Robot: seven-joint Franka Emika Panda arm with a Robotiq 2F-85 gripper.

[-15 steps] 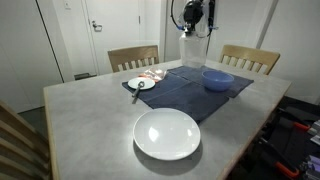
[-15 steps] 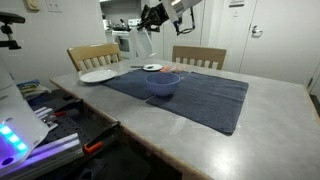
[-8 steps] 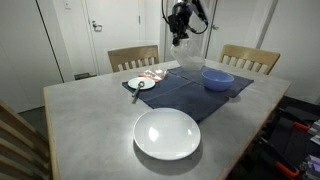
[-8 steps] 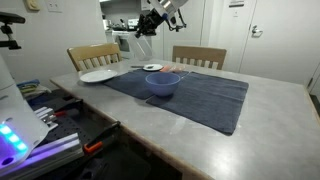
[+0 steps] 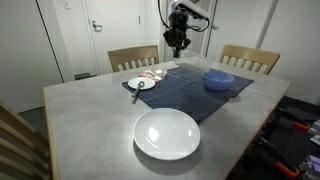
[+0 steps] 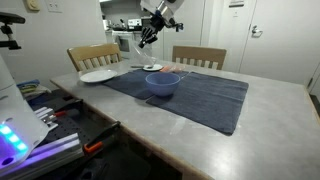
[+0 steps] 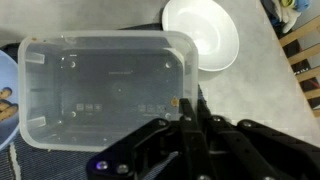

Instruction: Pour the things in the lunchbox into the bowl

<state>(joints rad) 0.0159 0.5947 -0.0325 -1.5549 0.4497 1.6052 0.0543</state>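
My gripper moves down onto the dark cloth beside the blue bowl next and releases the lunchbox's side, since the lunchbox looks empty and the bowl holds pieces.
My gripper (image 7: 186,108) is shut on the right wall of the clear lunchbox (image 7: 100,90). In the wrist view the lunchbox fills the middle and looks empty. The blue bowl (image 7: 5,70) shows at the left edge of the wrist view, with brownish-red pieces (image 7: 5,102) in it. In both exterior views the gripper (image 5: 178,40) (image 6: 148,36) hangs above the far side of the table, and the clear lunchbox hangs below it. The bowl (image 5: 217,79) (image 6: 163,84) stands on the dark cloth, apart from the gripper.
A dark blue cloth (image 5: 190,95) covers the table's far half. A large white plate (image 5: 167,133) lies near the front and also shows in the wrist view (image 7: 205,35). A small white dish (image 5: 139,84) with a utensil sits at the cloth's corner. Two wooden chairs (image 5: 133,57) stand behind the table.
The arm has come down and swung away from the bowl toward the chair side, carrying the lunchbox lower and turning it.
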